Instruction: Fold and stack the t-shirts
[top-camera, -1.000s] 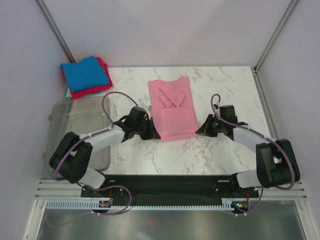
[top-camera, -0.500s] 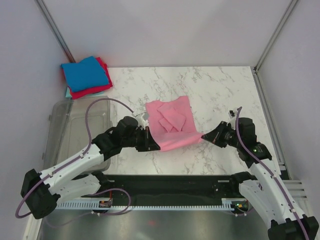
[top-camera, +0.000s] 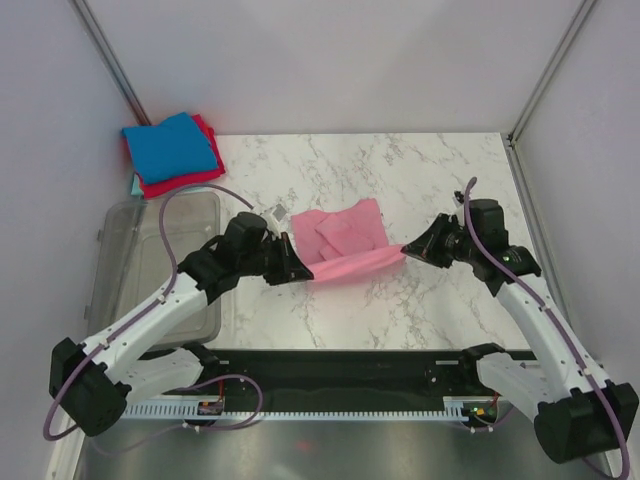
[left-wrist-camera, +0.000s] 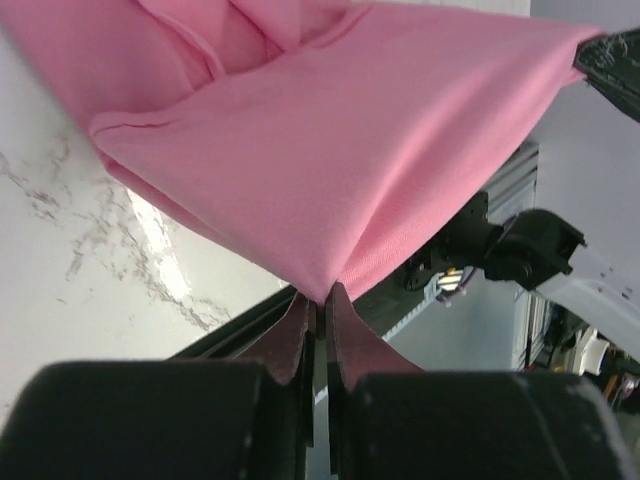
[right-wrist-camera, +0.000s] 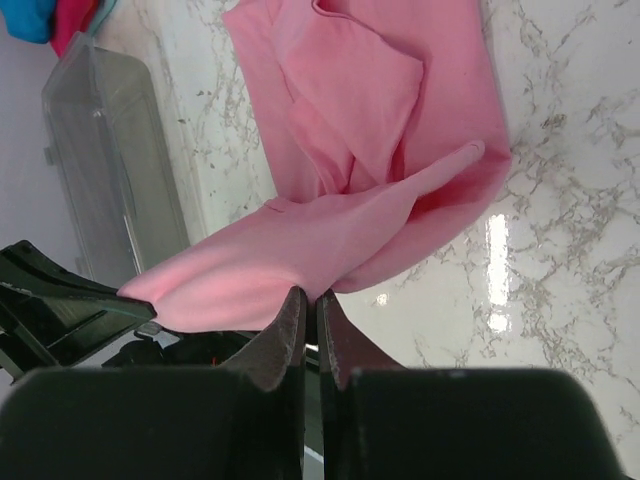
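Note:
I will carry the pink t-shirt's hem in my right gripper outward next, over the pink t-shirt and down onto its far end (top-camera: 370, 208) to let go of it, because that end is uncovered.
A light pink t-shirt (top-camera: 345, 240) lies partly folded on the marble table (top-camera: 440, 180), its near hem lifted off the surface. My left gripper (top-camera: 302, 270) is shut on the hem's left corner, and my right gripper (top-camera: 405, 250) is shut on its right corner. The left wrist view shows the pink t-shirt (left-wrist-camera: 330, 150) stretched from the left gripper (left-wrist-camera: 318, 296). In the right wrist view the pink t-shirt (right-wrist-camera: 370, 120) rises from the table to the right gripper (right-wrist-camera: 312, 298). A stack of folded t-shirts, blue (top-camera: 172, 146) over red (top-camera: 175, 183), sits at the far left corner.
A clear plastic tub (top-camera: 150, 260) stands on the left, under my left arm; it also shows as the tub (right-wrist-camera: 110, 170) in the right wrist view. Grey walls enclose the table at the back and both sides.
Both grippers have risen from the table with the pink t-shirt's near hem and pulled the shirt towards me, along the table. The cloth now bunches into a shorter shape.

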